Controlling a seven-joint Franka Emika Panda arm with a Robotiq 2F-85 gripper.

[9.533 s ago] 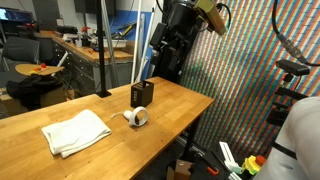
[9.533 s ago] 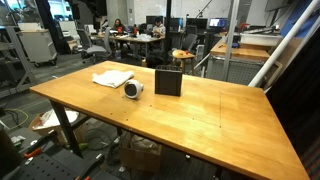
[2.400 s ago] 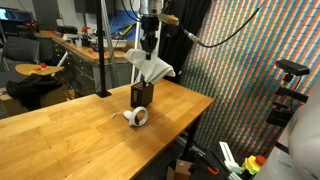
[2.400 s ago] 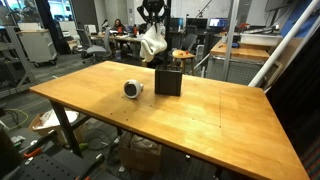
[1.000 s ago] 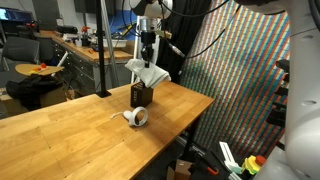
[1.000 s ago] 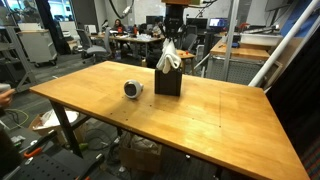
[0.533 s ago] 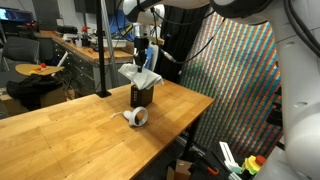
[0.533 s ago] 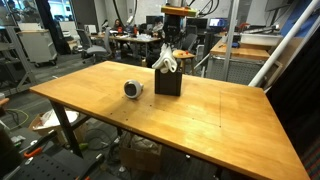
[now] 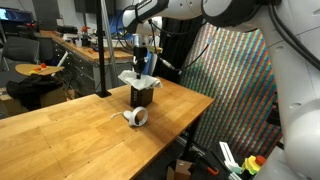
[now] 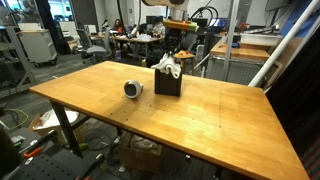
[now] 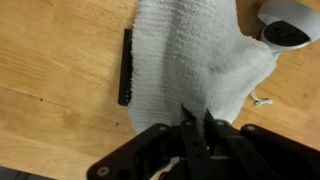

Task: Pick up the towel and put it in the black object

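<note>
My gripper will next go down into the top of the black object below it and release the towel, because much of the towel still hangs over the object's rim.
The white towel point(image 9: 139, 76) hangs bunched from my gripper point(image 9: 141, 62) and its lower part sits in the top of the black object point(image 9: 142, 95) on the wooden table. From the opposite side, the towel point(image 10: 170, 66) spills over the rim of the black object point(image 10: 167, 82). In the wrist view the towel point(image 11: 190, 55) fills the middle and hides most of the black object; only one black edge of the black object point(image 11: 125, 68) shows at its left. My gripper point(image 11: 198, 125) is shut on a fold of the towel.
A white VR controller point(image 9: 137, 117) lies on the table point(image 9: 70, 130) just in front of the black object, also seen at the top right of the wrist view point(image 11: 290, 25). A metal pole point(image 9: 103, 50) stands behind.
My gripper has come across and down with the towel, whose lower part has gone from hanging in the air into the open top of the black object.
</note>
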